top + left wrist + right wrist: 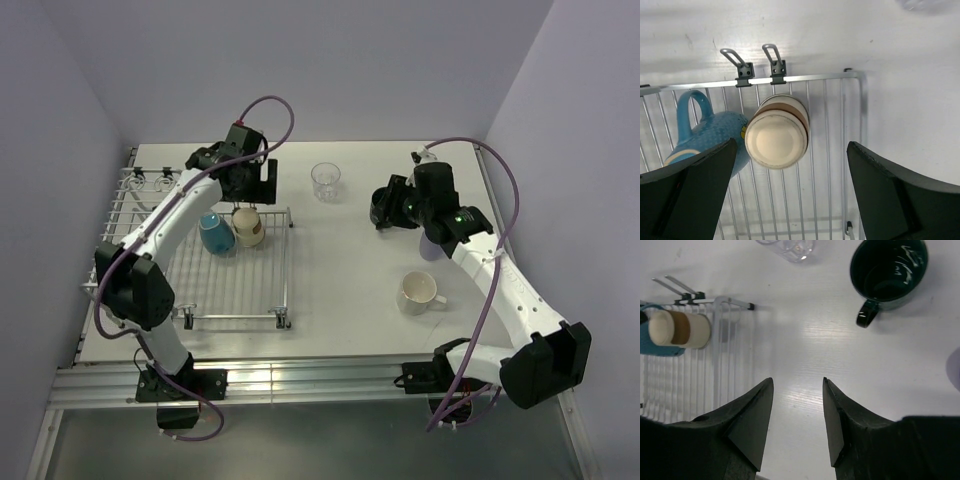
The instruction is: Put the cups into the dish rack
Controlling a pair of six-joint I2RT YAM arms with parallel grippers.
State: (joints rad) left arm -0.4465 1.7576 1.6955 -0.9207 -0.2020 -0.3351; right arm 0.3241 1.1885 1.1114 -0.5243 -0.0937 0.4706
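Observation:
The white mug stands with its open side up, below and back from my right gripper. Next I move the fingers back and down onto the mug's rim (402, 290) opposite its handle.
The dish rack (285, 270) stands at the left. In it lie the light blue mug (213, 234) and the brown-banded cup (248, 227), which shows bottom-up in the left wrist view (776, 137). My left gripper (252, 192) hovers open and empty above them near the rack's far edge. The clear tumbler (325, 181) stands mid-table. The dark teal mug (888, 270) stands upright on the table, ahead and to the right of my open, empty right gripper (798, 381). The white mug (420, 293) stands near the front. The lavender cup (431, 247) is partly hidden by the right arm.
Two wire clips (757, 67) hang on the rack's far rim (815, 76). A smaller wire holder (145, 180) sits at the rack's far left. Walls close in the table at the back and both sides. Bare white tabletop (340, 270) lies between the rack and the white mug.

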